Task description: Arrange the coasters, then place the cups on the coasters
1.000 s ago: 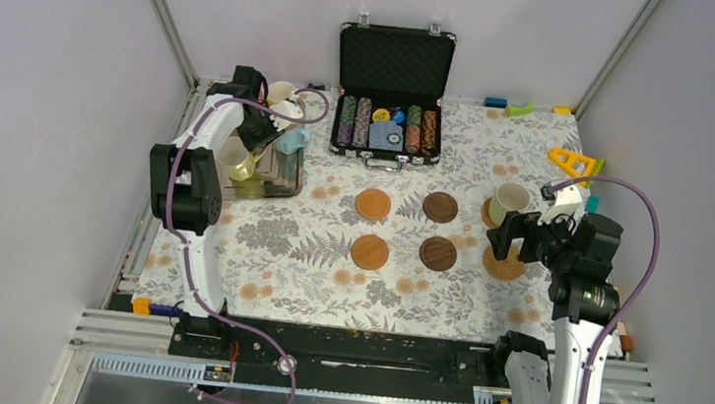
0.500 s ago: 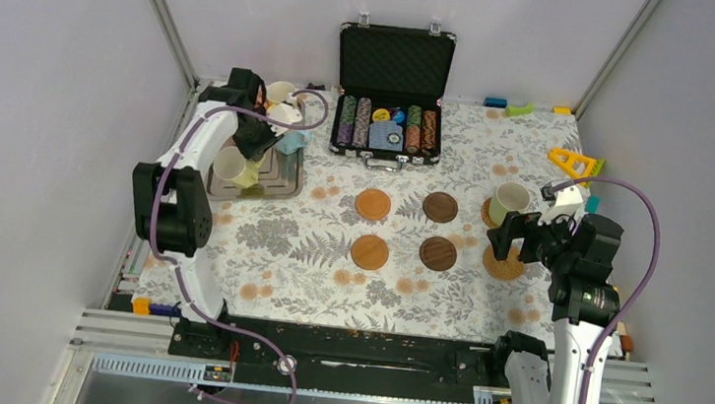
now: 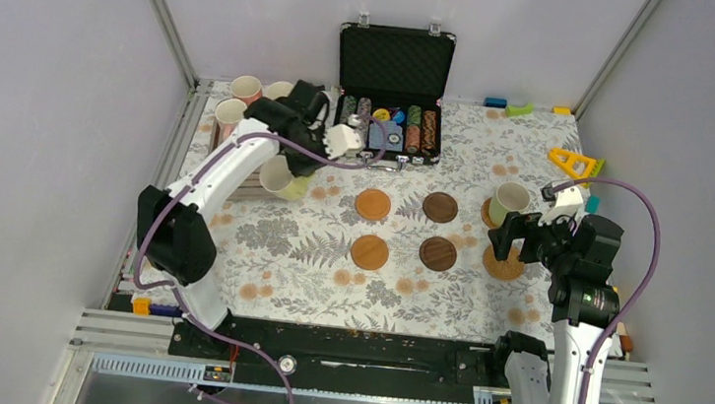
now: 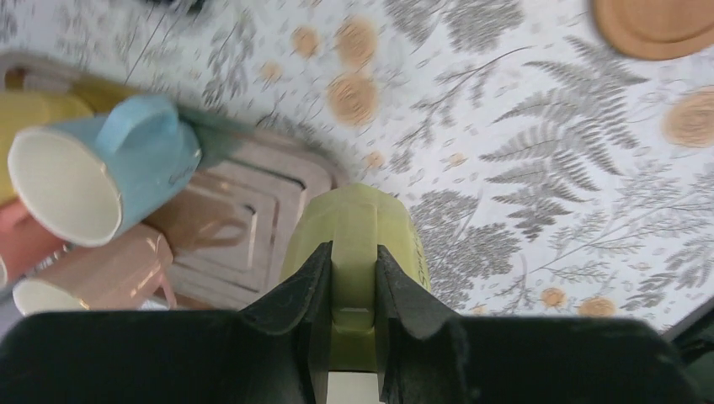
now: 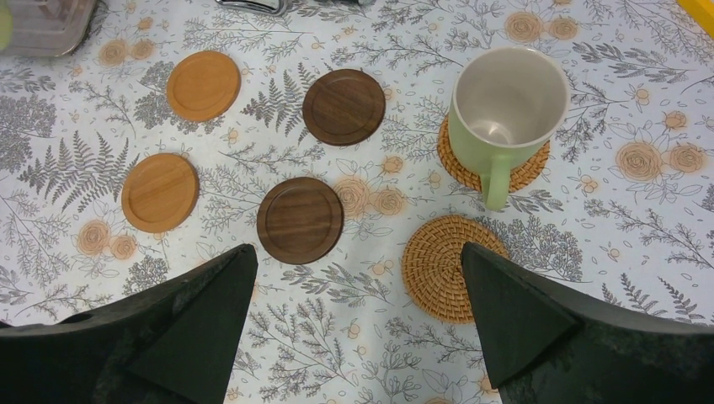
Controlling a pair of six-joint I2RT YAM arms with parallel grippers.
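The bare far tan coaster is below my left gripper, to its right in the top view, so I will cross there, lower the yellow-green cup onto it and release.
My left gripper [image 3: 304, 164] [image 4: 354, 254] is shut on the handle of a yellow-green cup [image 3: 281, 178] [image 4: 360, 220]. It holds the cup in the air over the right edge of the silver tray [image 4: 246, 199]. Light blue [image 4: 111, 171], pink [image 4: 94, 278] and yellow [image 4: 32, 114] cups lie in the tray. Two tan coasters [image 3: 372, 203] [image 3: 369, 252] and two dark brown ones [image 3: 440, 207] [image 3: 438, 253] form a square mid-table. A pale green cup [image 3: 511, 201] [image 5: 508, 105] stands on a woven coaster [image 5: 529, 171]. My right gripper [image 3: 514, 240] [image 5: 358, 254] hangs open above the bare woven coaster [image 5: 450, 268].
An open black case of poker chips [image 3: 388, 124] stands at the back centre. An orange triangular piece [image 3: 572, 163] and small coloured blocks [image 3: 518, 108] lie at the back right. More cups [image 3: 246, 87] sit at the tray's far end.
The left arm swung from over the tray to the right, carrying the yellow-green cup toward the tan coasters. The right arm has not moved.
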